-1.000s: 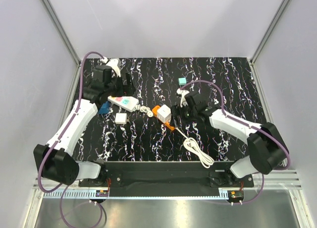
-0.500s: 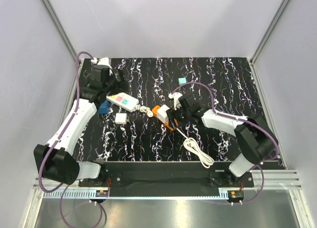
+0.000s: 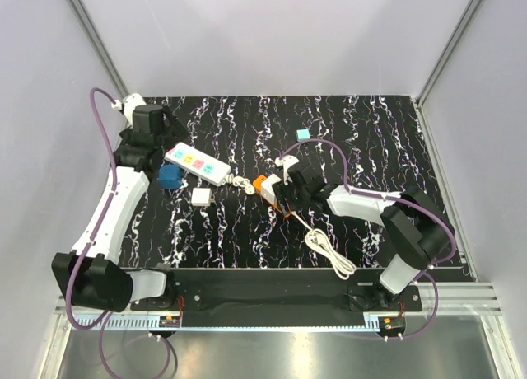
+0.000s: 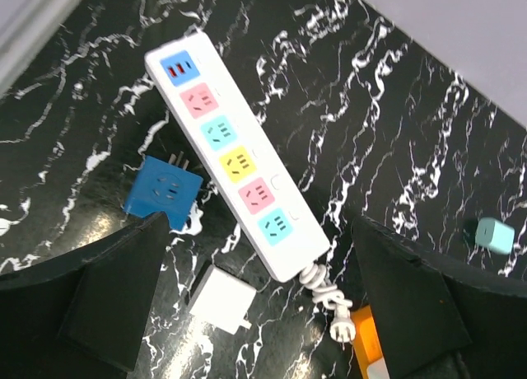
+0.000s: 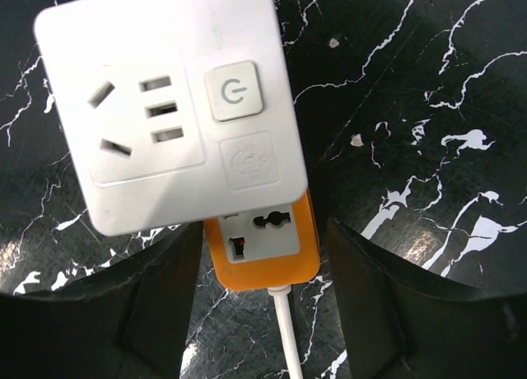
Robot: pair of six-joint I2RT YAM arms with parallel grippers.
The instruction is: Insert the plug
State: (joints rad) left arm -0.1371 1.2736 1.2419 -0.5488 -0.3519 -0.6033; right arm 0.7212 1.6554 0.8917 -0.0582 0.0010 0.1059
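Note:
Next, my left gripper will lower and draw back, fingers astride the pronged blue cube (image 3: 170, 177) (image 4: 164, 191), since that cube sits below it and nearer my base.
The plug (image 5: 173, 107), a white block with a socket face and a power button, sits on top of the orange power strip (image 5: 263, 272). In the top view the plug (image 3: 272, 187) and strip (image 3: 260, 181) lie mid-table. My right gripper (image 5: 272, 313) is open just above them. Its fingers (image 5: 148, 305) flank the strip's cable end with narrow gaps, just below the plug's edge. My left gripper (image 4: 268, 305) hangs wide open and holds nothing, high over the far-left part of the table (image 3: 160, 125).
A white strip with coloured sockets (image 4: 235, 152) lies at the left, its cord plug next to the orange strip. Beside it are a blue cube (image 4: 162, 191) and a small white pronged adapter (image 4: 221, 297). A teal cube (image 3: 303, 135) sits farther back. The orange strip's white cable (image 3: 329, 247) coils toward the near edge.
My left arm has drawn back to the far left, uncovering the white strip. The right gripper has moved left over the orange strip, and its jaws have narrowed.

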